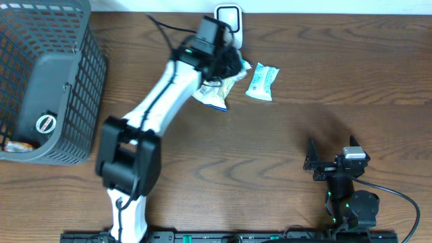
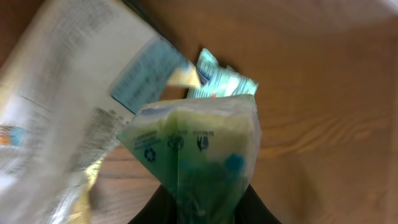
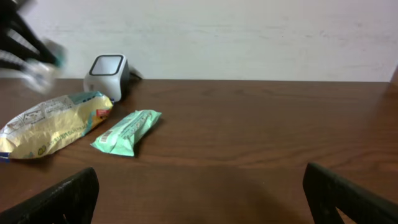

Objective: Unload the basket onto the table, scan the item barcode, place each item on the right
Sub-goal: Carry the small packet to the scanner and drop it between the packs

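Note:
My left gripper lowers next, draws back to the gap between snack bag and mint-green bar, and releases the packet where bare tabletop shows.
My left gripper (image 2: 202,210) is shut on a green packet (image 2: 199,149), which sticks up between the two black fingers. From overhead, that gripper (image 1: 226,62) hangs just in front of the white barcode scanner (image 1: 228,16) at the table's back edge, with the packet (image 1: 241,67) at its tip. In the right wrist view the scanner (image 3: 108,72) faces up and the left gripper is a blur at the top left. My right gripper (image 1: 322,163) rests low at the front right, open (image 3: 202,186), with only bare table between its fingers.
A yellow-and-white snack bag (image 1: 213,94) lies under the left gripper, and a mint-green bar (image 1: 262,82) lies to its right. Both also show in the left wrist view, the bag (image 2: 59,106) and the bar (image 2: 219,78). A dark mesh basket (image 1: 86,88) holding items fills the left side.

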Tool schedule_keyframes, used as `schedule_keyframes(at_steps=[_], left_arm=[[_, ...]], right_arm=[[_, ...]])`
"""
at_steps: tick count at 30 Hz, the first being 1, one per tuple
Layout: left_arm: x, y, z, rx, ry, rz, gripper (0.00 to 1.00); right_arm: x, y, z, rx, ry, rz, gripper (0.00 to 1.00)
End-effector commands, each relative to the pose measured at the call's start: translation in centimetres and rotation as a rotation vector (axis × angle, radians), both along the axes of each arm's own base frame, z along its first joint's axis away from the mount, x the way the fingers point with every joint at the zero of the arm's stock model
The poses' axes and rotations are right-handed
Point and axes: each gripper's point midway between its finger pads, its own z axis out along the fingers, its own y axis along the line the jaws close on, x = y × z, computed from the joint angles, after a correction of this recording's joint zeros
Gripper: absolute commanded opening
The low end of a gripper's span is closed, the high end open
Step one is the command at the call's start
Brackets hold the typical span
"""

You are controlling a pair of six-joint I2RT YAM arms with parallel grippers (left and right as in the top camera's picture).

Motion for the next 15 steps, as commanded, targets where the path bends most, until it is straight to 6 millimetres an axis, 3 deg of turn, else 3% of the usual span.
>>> schedule_keyframes(at_steps=[1,6,10,11,14,15], left_arm=[[-0.2,-2.1,-2.6,0.003,0.012,-0.039,0.16],[-1.7,-3.1,-5.6,0.069,0.068,-0.058,0.17],[-2.5,-0.8,-7.8,0.248,0.092,0.002,0.17],[-2.8,0.0,-8.2,0.304,0.090,0.016,0.26],[-3.2,-0.1,-8.4,0.342,0.077,-0.006,0.37],[-3.2,-0.6,-8.3,0.336,0.068,-0.012,0.48]], right_arm=[[0.0,-0.3,-0.1,0.000,0.000,-0.014,0.99],[0.0,-0.3,-0.1,0.000,0.001,-0.014,0.99],[0.0,-0.3,-0.1,0.000,0.001,-0.014,0.99],[0.0,-0.3,-0.1,0.000,0.000,-0.014,0.99],[0.0,-0.3,-0.1,0.000,0.001,-0.014,0.99],[0.0,-0.3,-0.1,0.000,0.001,-0.014,0.99]])
